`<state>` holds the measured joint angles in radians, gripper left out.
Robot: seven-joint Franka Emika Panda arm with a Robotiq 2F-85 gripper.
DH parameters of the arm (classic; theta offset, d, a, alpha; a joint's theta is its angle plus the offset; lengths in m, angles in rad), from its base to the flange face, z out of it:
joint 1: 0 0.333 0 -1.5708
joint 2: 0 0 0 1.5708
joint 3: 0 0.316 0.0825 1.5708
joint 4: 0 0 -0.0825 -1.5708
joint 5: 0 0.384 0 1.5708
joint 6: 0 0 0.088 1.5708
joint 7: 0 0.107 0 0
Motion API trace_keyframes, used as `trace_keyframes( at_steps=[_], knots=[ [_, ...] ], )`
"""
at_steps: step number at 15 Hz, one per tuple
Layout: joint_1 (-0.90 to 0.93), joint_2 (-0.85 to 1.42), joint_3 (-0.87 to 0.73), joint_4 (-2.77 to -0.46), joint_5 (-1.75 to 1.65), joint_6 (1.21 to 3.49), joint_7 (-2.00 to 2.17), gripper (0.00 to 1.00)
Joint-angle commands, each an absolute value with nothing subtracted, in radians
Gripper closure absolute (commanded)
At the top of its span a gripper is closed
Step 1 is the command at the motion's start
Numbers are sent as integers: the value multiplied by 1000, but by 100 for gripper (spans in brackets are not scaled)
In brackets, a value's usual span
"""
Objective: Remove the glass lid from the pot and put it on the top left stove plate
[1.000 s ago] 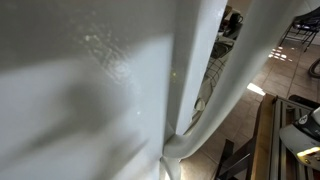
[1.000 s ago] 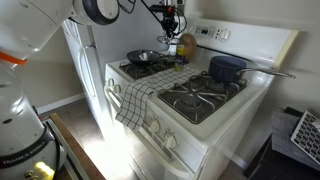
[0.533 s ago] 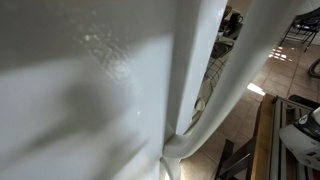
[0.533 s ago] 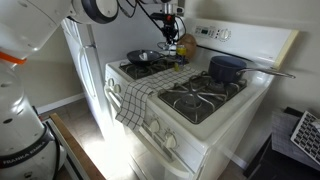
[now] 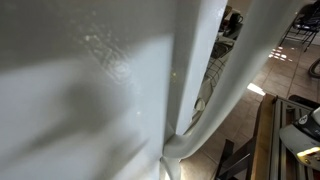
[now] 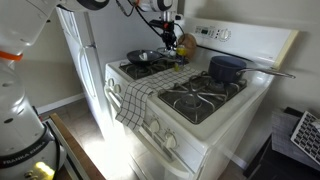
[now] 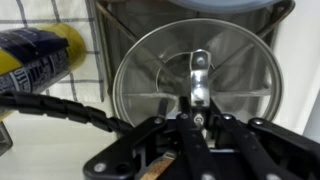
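The robot should next move its gripper toward the dark pan and lower the lid onto the grate.
In the wrist view the round glass lid (image 7: 195, 85) with a metal handle fills the middle, over a dark grate. My gripper (image 7: 195, 120) has its fingers close together on the near end of that handle. In an exterior view the gripper (image 6: 168, 18) hangs high above the back left stove plate (image 6: 172, 57). The lid itself can be made out there, just under the gripper fingers. The blue pot (image 6: 228, 68) stands uncovered on the back right plate.
A dark pan (image 6: 143, 57) sits on the front left plate. A yellow bottle (image 6: 187, 45) stands by the back panel and shows in the wrist view (image 7: 40, 55). A checked towel (image 6: 135, 97) hangs over the stove front. A white surface (image 5: 100, 90) blocks an exterior view.
The gripper has risen steadily above the back left plate. The pot, pan and towel have not moved.
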<state>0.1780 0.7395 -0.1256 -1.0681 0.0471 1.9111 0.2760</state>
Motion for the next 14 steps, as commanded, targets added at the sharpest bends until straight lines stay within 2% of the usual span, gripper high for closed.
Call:
trace_keyframes(
  at_steps=[1, 7, 14],
  knots=[
    [177, 592, -113, -1306, -4, 2003, 329, 95],
    [177, 469, -91, -1521, -54, 2114, 380, 95],
    [175, 516, -71, -1453, -64, 2148, 388, 95]
  ],
)
